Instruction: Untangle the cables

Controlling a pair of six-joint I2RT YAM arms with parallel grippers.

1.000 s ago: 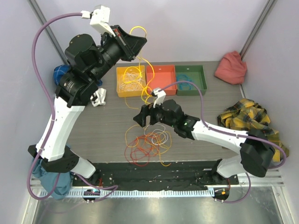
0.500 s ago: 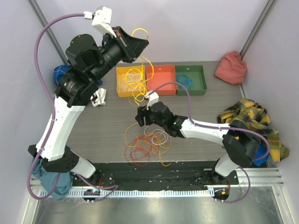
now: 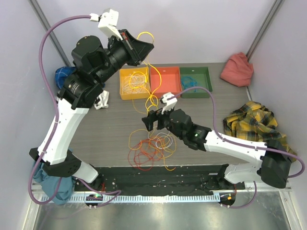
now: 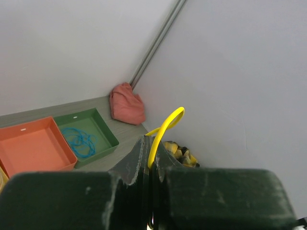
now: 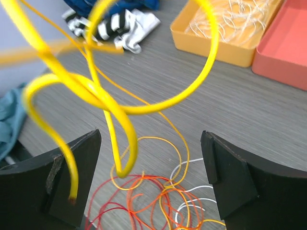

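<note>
The yellow cable's low part [image 5: 186, 149] is below my right gripper, and the cable still enters the tangle there. So I will next bring my right gripper down onto it, past the hanging yellow loops.
My left gripper [image 3: 142, 49] is raised high at the back and shut on a yellow cable [image 3: 151, 91] that hangs in loops down to the table; the cable pokes out between its shut jaws in the left wrist view [image 4: 165, 129]. My right gripper [image 3: 152, 120] is open over the pile, and the yellow loops [image 5: 103, 96] hang between its fingers. A tangle of red, orange, yellow and white cables [image 3: 152, 146] lies on the table below it, also in the right wrist view [image 5: 163, 201].
Yellow bin [image 3: 125, 92] holding white cables, orange bin [image 3: 172, 88], green bin [image 3: 205, 91] with a blue cable stand at the back. A white cloth [image 3: 101, 99] lies left, a red cloth [image 3: 237, 69] far right, a plaid cloth [image 3: 254, 122] right.
My right gripper has shifted slightly right and back near the hanging yellow cable. My left gripper has come down a little with the yellow cable.
</note>
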